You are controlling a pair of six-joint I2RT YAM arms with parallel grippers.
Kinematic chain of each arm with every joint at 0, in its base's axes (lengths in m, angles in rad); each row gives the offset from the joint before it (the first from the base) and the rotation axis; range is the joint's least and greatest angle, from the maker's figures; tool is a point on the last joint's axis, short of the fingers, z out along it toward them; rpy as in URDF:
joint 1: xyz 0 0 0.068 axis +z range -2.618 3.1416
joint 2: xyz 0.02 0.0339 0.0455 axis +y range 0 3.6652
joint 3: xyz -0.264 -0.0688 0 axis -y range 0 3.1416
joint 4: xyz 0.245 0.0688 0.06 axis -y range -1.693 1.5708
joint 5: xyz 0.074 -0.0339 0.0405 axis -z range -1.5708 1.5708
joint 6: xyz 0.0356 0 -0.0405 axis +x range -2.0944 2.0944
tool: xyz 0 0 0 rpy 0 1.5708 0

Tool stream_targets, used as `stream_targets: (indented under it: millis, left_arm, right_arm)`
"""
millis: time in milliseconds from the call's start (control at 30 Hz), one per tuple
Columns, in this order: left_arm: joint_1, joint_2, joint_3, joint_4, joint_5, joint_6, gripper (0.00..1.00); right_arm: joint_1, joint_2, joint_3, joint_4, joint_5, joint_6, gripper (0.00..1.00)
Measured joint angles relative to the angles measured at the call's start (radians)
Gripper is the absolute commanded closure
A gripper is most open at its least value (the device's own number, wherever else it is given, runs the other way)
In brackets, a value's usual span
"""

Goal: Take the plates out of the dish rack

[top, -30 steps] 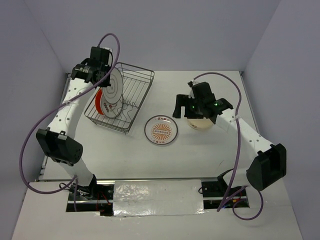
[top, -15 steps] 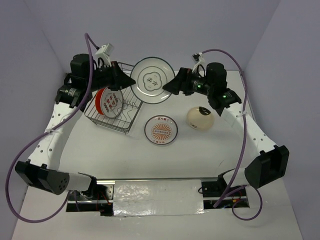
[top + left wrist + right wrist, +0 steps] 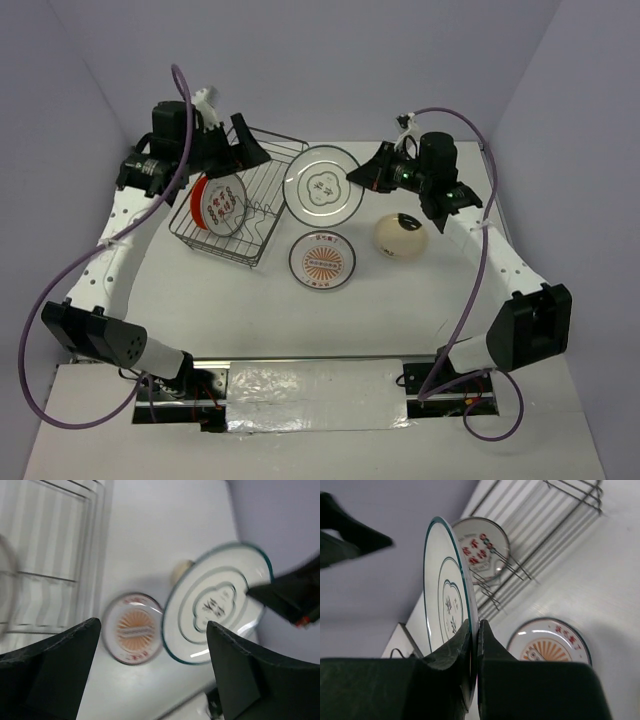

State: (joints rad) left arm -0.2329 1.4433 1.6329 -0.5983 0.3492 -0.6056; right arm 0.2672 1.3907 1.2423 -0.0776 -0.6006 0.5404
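The red patterned plate still leans upright in the rack, so the robot will turn its open left gripper downward and lower it onto that plate's far rim.
A white plate with a teal rim (image 3: 322, 183) hangs upright in the air beside the dish rack (image 3: 262, 208), and my right gripper (image 3: 366, 177) is shut on its right edge. The right wrist view shows both jaws pinching that plate's rim (image 3: 445, 595) at the right gripper (image 3: 474, 630). My left gripper (image 3: 247, 150) stands open over the rack's far side, apart from the plate (image 3: 215, 605), with nothing between its fingers (image 3: 50, 680). A red patterned plate (image 3: 218, 205) leans upright in the rack's left end. It also shows in the right wrist view as the white plate with red patterns (image 3: 480, 547).
A white plate with an orange sunburst (image 3: 322, 260) lies flat on the table in front of the rack. A cream dish (image 3: 401, 236) sits upside down to its right, under my right arm. Grey walls close in the table at the back and sides.
The left gripper has opened and let go of the teal-rimmed plate. The right gripper has shut on its edge. The plate now hangs farther to the right.
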Motion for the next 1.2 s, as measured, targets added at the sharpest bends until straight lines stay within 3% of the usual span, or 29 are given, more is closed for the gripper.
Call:
stream_targets:
  millis: [233, 367, 533, 567, 600, 733, 933, 967, 1167, 1200]
  left_arm:
    - [0.018, 0.042, 0.22, -0.266, -0.531, 0.164, 0.0]
    - [0.028, 0.063, 0.225, -0.328, -0.676, 0.24, 0.0]
    - [0.049, 0.066, 0.174, -0.336, -0.706, 0.31, 0.01]
    - [0.053, 0.066, 0.161, -0.336, -0.706, 0.32, 0.02]
    - [0.055, 0.066, 0.147, -0.336, -0.707, 0.332, 0.01]
    - [0.059, 0.066, 0.073, -0.312, -0.715, 0.367, 0.01]
    - [0.059, 0.066, -0.015, -0.28, -0.684, 0.401, 0.02]
    - [0.059, 0.066, -0.024, -0.271, -0.676, 0.406, 0.03]
    - [0.059, 0.066, -0.05, -0.243, -0.662, 0.43, 0.09]
    - [0.059, 0.066, -0.05, -0.238, -0.661, 0.437, 0.16]
  right_arm:
    - [-0.003, 0.043, -0.145, -0.061, 0.093, -0.082, 1.0]
    - [-0.003, 0.113, -0.23, -0.066, 0.097, -0.109, 0.97]
    - [-0.003, 0.209, -0.282, -0.071, 0.088, -0.135, 0.86]
    - [-0.003, 0.225, -0.284, -0.071, 0.088, -0.139, 0.78]
    - [-0.001, 0.245, -0.286, -0.072, 0.089, -0.147, 0.48]
    - [0.027, 0.273, -0.279, -0.101, 0.127, -0.174, 0.27]
    - [0.151, 0.338, -0.183, -0.242, 0.268, -0.216, 0.22]
    - [0.167, 0.344, -0.172, -0.258, 0.287, -0.218, 0.0]
    - [0.195, 0.345, -0.1, -0.418, 0.458, -0.212, 0.0]
    - [0.195, 0.339, -0.094, -0.436, 0.494, -0.208, 0.0]
